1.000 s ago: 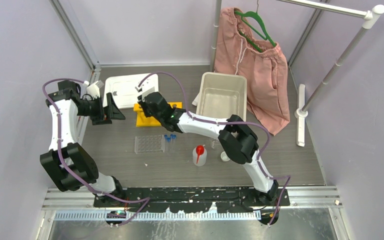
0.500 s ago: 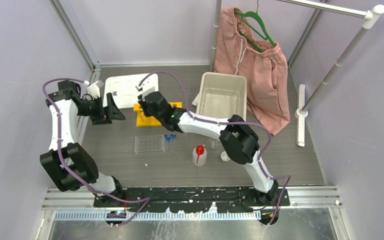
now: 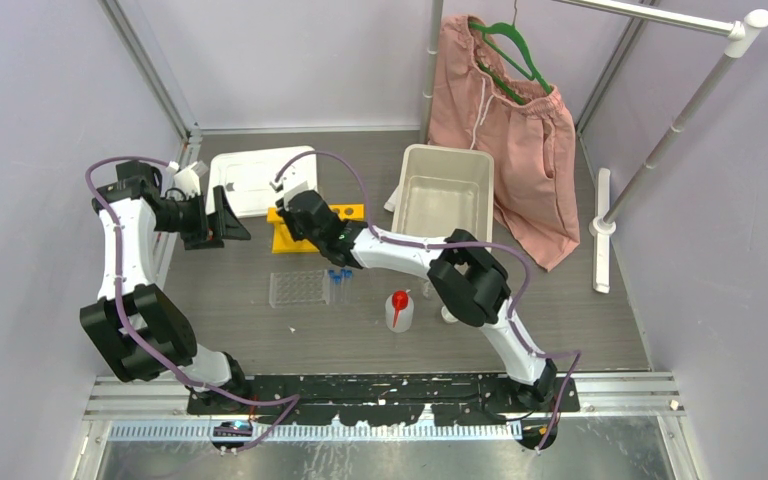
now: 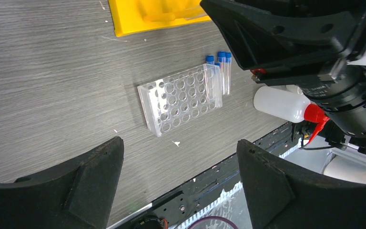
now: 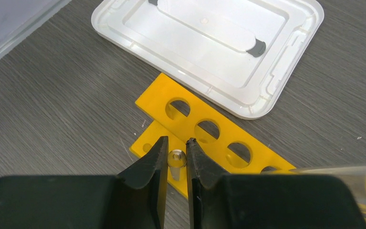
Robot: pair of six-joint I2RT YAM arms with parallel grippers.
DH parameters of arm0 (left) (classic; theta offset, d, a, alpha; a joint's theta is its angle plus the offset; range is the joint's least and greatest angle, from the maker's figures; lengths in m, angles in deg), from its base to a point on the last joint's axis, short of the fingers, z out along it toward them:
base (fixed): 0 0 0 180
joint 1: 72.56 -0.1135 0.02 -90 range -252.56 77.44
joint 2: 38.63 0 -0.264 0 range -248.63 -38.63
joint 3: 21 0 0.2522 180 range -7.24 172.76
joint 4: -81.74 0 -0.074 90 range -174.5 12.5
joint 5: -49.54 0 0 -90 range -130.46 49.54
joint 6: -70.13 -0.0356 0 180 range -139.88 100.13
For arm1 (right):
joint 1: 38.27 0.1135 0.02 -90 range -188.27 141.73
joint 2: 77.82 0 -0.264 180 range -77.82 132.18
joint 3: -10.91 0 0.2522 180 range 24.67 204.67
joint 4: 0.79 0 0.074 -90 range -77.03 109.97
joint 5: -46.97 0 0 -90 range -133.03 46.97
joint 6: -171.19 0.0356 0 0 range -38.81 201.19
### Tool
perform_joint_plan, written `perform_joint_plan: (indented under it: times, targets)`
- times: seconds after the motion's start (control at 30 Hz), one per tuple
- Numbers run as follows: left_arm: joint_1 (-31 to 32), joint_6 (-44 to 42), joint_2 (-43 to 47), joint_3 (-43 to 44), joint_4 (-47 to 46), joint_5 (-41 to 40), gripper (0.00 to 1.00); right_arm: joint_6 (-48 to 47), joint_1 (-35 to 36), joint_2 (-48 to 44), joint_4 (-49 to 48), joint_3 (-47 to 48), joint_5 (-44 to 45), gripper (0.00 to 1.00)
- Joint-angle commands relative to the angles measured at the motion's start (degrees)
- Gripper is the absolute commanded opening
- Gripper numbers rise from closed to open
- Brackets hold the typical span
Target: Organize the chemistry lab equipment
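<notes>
The right gripper lowers the glass tube next, onto the yellow tube rack's low near step (image 3: 296, 243) (image 5: 174, 174) beside the rack's end peg, then releases it.
My right gripper (image 5: 176, 145) is shut on a small clear glass tube (image 5: 176, 160) and holds it over the near left end of the yellow tube rack (image 5: 219, 139); it shows in the top view (image 3: 294, 215) over the rack (image 3: 354, 212). A larger clear tube (image 5: 352, 174) stands upright in a hole near the rack's middle. My left gripper (image 4: 178, 186) is open and empty, held above the table's left side (image 3: 228, 216). The clear grid rack (image 3: 299, 288) lies mid-table with blue-capped tubes (image 3: 340, 280) beside it. The red-spouted squeeze bottle (image 3: 399, 310) stands to their right. The tiny white cup (image 3: 449, 316) peeks from under my right elbow.
A white tray lid (image 3: 250, 180) lies behind the yellow rack. A beige bin (image 3: 447, 190) stands at back centre. Pink shorts on a green hanger (image 3: 505, 120) hang from a rail at back right. A white rail base (image 3: 601, 230) lies at the right.
My right gripper has shifted slightly left and lower over the yellow rack, the tube still in it. The left arm has not moved.
</notes>
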Motion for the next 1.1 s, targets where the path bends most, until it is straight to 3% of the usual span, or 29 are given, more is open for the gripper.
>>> perform_joint_plan:
  times: [0.0,0.43,0.47,0.57,0.77,0.93,1.07]
  targets:
    - [-0.4,-0.7,0.0,1.4,0.6,1.5,0.88,-0.9,0.4,-0.1,-2.0,0.1,0.9,0.01]
    - [-0.4,-1.4,0.0,1.5,1.1,1.3,0.88,0.9,0.5,1.0,-1.8,-1.7,-0.3,0.02]
    - [-0.4,-1.4,0.0,1.5,1.1,1.4,0.88,1.1,0.5,0.8,-2.1,-2.2,-0.4,0.05]
    - [-0.4,-1.3,0.0,1.5,1.2,1.6,0.88,0.0,1.1,-0.1,-3.5,-3.9,-0.1,0.28]
    - [-0.4,-0.8,-0.1,1.7,1.1,2.0,0.88,0.2,2.0,-3.2,-1.6,-2.9,1.4,0.49]
    - [-0.4,-0.6,-0.1,2.9,1.8,2.1,0.88,4.7,3.4,-9.4,5.6,-1.3,6.9,0.61]
    - [-0.3,-0.1,0.6,3.4,2.0,2.6,0.88,11.6,3.6,-15.0,19.3,-1.1,11.1,0.61]
